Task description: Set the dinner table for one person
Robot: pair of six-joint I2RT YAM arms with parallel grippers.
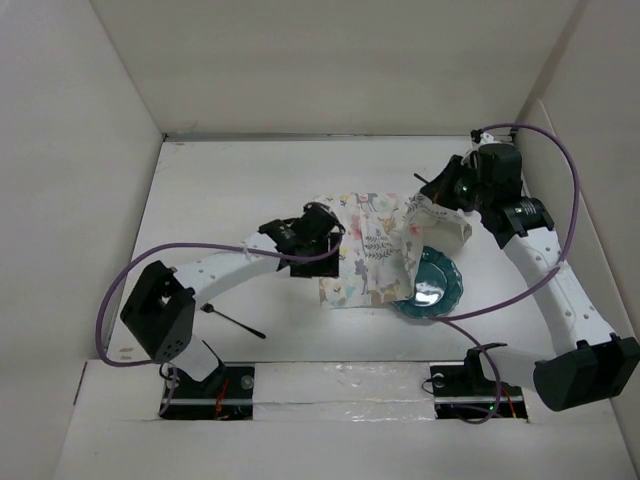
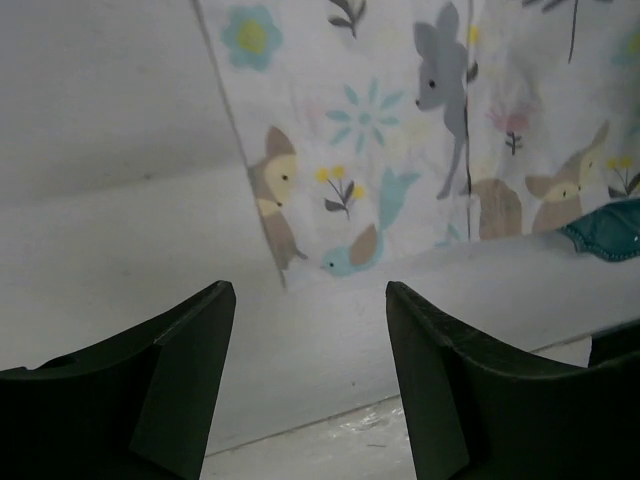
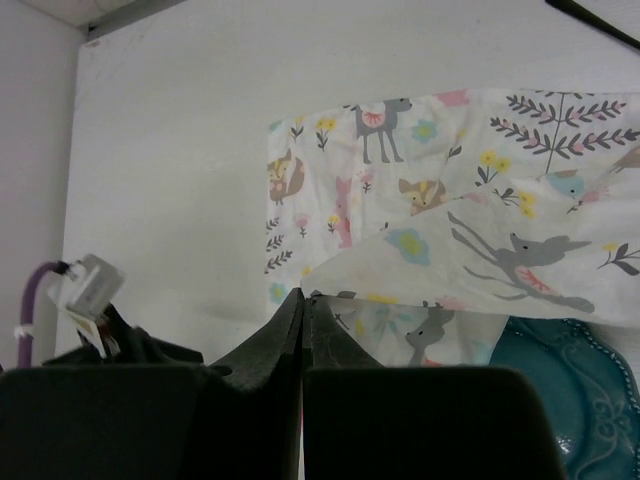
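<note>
The left gripper comes down and draws back onto the mat's near corner [image 1: 324,303] [image 2: 290,277] away from the plate next, since that corner lies flat and uncovered upon the table.
The dinner table [image 1: 230,190] is a large plain white surface. A cloth mat [image 1: 365,250] printed with pastel animals lies at its middle. My right gripper [image 1: 428,198] is shut on the mat's right corner and holds it lifted and folded over. In the right wrist view the jaws [image 3: 303,296] meet at the mat's [image 3: 450,180] edge. A teal plate [image 1: 432,283] lies partly under the mat's near right part and also shows in the right wrist view [image 3: 565,395]. My left gripper [image 1: 335,238] is open and empty at the mat's left edge; its wrist view shows the mat [image 2: 400,130] beyond the fingers [image 2: 190,360].
A thin black utensil [image 1: 232,320] lies on the table near the left arm's base. Another thin dark piece [image 3: 600,20] shows beyond the mat in the right wrist view. White walls enclose the table on the left, back and right.
</note>
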